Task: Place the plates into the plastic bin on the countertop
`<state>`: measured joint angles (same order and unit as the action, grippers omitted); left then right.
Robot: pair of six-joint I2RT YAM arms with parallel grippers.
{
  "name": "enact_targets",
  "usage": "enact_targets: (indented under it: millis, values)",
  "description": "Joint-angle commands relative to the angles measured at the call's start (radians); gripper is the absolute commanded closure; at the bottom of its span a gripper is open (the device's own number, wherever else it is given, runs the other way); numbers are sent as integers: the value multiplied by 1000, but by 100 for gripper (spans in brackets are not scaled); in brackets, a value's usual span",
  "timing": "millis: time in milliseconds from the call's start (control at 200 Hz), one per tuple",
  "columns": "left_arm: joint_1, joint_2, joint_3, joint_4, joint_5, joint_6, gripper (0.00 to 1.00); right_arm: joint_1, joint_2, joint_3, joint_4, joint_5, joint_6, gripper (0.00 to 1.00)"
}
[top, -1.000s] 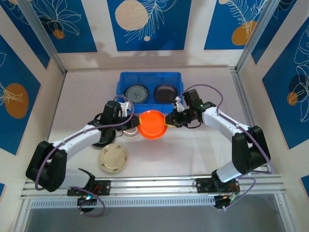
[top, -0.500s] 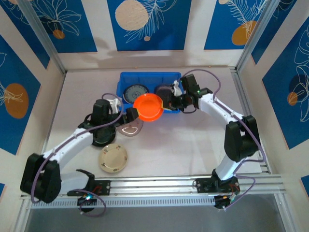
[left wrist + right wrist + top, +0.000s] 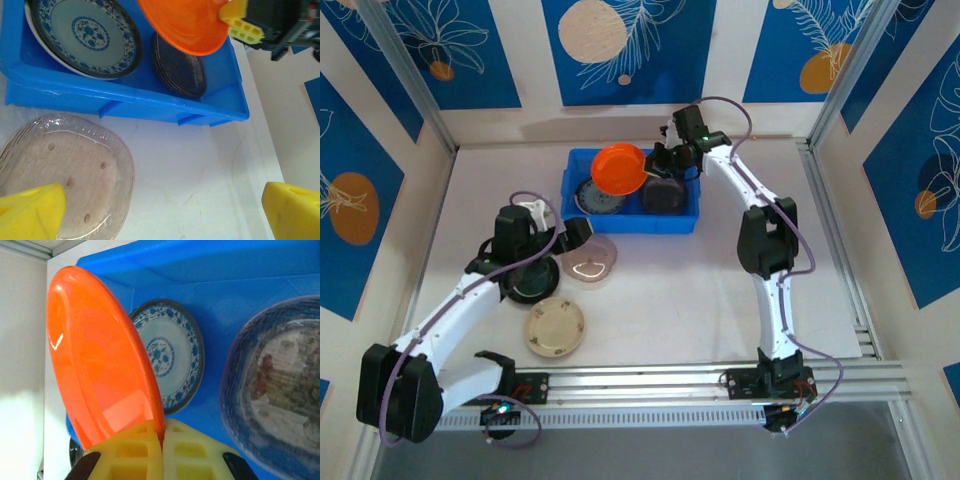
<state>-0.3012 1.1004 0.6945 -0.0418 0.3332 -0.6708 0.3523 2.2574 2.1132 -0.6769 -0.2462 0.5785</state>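
Note:
The right gripper moves down toward the teal-patterned plate (image 3: 597, 196) (image 3: 172, 355) next and releases the orange plate's rim there, because the bright orange plate still hangs tilted above the bin.
My right gripper (image 3: 658, 166) (image 3: 162, 432) is shut on the rim of the bright orange plate (image 3: 621, 168) (image 3: 100, 365) and holds it tilted above the blue plastic bin (image 3: 638, 219) (image 3: 125, 97) (image 3: 210, 260). In the bin lie a teal-patterned plate (image 3: 597, 196) (image 3: 85, 37) (image 3: 172, 355) on the left and a dark smoky stack of plates (image 3: 665, 195) (image 3: 180, 70) (image 3: 275, 390) on the right. My left gripper (image 3: 572, 236) (image 3: 162, 212) stands open over the countertop, beside a translucent plate (image 3: 590, 260) (image 3: 60, 180). A black plate (image 3: 530, 282) and a cream plate (image 3: 556, 328) lie nearer.
The bin sits close to the back wall (image 3: 630, 120). White side walls bound the countertop (image 3: 720, 290), and an aluminium rail (image 3: 640, 380) runs along its near edge. My left arm (image 3: 460, 300) crosses above the black plate.
The left gripper opened, let go of the orange plate and drew back to the left. The right gripper carried the plate from mid-table to above the bin.

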Motion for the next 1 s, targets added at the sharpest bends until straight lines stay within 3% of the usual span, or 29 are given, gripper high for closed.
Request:
enact_targets:
  millis: [0, 310, 790, 995]
  values:
    - [20, -7, 0, 23, -4, 30, 0, 23, 81, 122, -92, -20, 2, 100]
    - [23, 12, -21, 40, 8, 28, 0, 50, 237, 242, -113, -26, 27, 100]
    - [24, 30, -39, 37, 20, 22, 0, 77, 326, 286, -66, -33, 57, 100]
    - [24, 30, -47, 37, 13, 21, 0, 83, 327, 301, -73, -21, 52, 73]
